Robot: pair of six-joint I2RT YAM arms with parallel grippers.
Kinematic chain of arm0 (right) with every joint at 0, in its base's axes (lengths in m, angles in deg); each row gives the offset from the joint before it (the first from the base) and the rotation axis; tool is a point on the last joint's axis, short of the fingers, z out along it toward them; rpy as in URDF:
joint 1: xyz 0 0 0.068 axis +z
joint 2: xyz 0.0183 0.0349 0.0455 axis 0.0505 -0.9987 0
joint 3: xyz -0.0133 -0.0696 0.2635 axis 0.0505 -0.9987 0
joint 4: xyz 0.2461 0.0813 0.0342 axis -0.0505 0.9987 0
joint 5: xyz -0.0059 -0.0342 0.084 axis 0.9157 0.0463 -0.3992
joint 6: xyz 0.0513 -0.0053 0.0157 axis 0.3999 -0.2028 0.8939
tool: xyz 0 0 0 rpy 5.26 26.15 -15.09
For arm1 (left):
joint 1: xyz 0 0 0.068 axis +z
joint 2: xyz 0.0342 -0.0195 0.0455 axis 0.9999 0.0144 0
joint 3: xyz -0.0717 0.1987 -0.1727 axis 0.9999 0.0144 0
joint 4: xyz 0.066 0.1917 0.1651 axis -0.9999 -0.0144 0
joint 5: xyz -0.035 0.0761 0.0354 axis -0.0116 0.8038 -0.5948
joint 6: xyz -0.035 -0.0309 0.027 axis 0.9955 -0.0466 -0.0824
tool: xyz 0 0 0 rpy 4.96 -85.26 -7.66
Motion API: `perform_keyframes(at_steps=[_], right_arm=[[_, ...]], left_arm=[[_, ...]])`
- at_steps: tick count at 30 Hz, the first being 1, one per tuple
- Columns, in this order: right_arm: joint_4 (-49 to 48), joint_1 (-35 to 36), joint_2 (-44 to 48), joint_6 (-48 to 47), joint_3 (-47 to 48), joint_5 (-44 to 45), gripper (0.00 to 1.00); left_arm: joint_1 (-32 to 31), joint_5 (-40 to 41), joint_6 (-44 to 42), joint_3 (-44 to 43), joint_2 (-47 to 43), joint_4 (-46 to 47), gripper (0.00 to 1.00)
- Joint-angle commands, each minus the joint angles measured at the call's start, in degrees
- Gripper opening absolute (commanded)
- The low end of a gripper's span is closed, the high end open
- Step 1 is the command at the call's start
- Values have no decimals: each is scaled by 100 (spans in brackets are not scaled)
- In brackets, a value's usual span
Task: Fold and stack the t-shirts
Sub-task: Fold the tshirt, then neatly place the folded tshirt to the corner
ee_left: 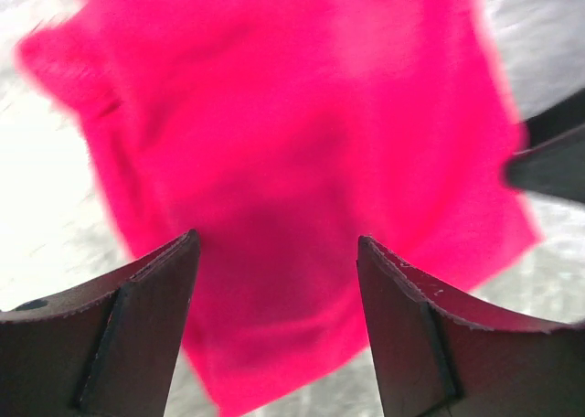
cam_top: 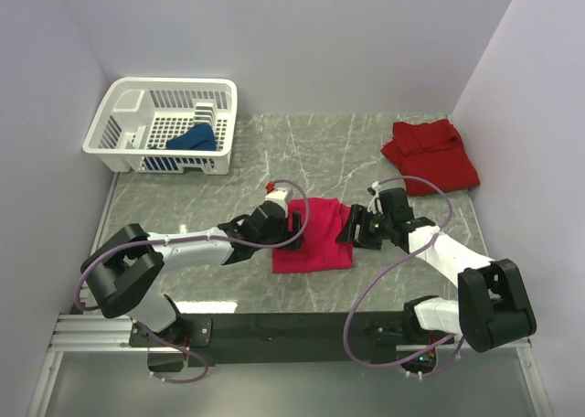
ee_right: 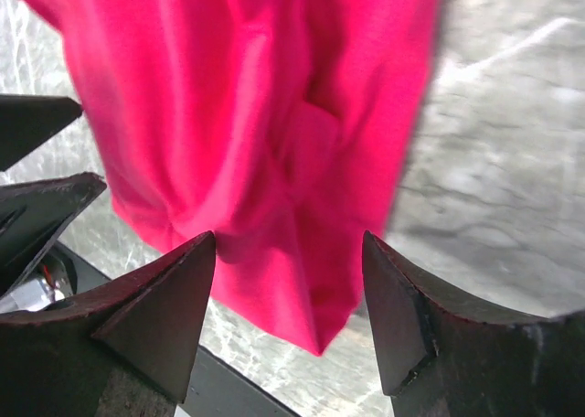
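Note:
I should next move my right gripper down and to the left in the top view, onto the magenta t-shirt's side edge (cam_top: 339, 227) (ee_right: 306, 229). The edge's cloth is between the gripper's open fingers.
The magenta t-shirt (cam_top: 313, 237) lies folded into a rough rectangle on the marble table, between my two grippers. It fills the left wrist view (ee_left: 302, 143) and the right wrist view (ee_right: 265, 124). My left gripper (cam_top: 294, 229) is open at the shirt's left edge, just above it (ee_left: 277, 243). My right gripper (cam_top: 350, 228) is open at the shirt's right edge (ee_right: 289, 243), holding nothing. The darker red t-shirt (cam_top: 430, 155) lies folded at the back right. The dark blue t-shirt (cam_top: 193, 140) sits in the white basket.
The white lattice basket (cam_top: 128, 106) stands at the back left corner. Grey walls close in the table on three sides. A black strip (cam_top: 292, 326) runs along the near edge by the arm bases.

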Motion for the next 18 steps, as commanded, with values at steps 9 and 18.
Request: perform_keyframes(at_steps=[9,18], right_arm=[[-529,-480,-148,-58,-316,-56,72],[-1058,-516,-580,92,-422,-505,72]], left_arm=[[99,120,-87,146,391,237,75],[108,50,-17,49,831,343,75]])
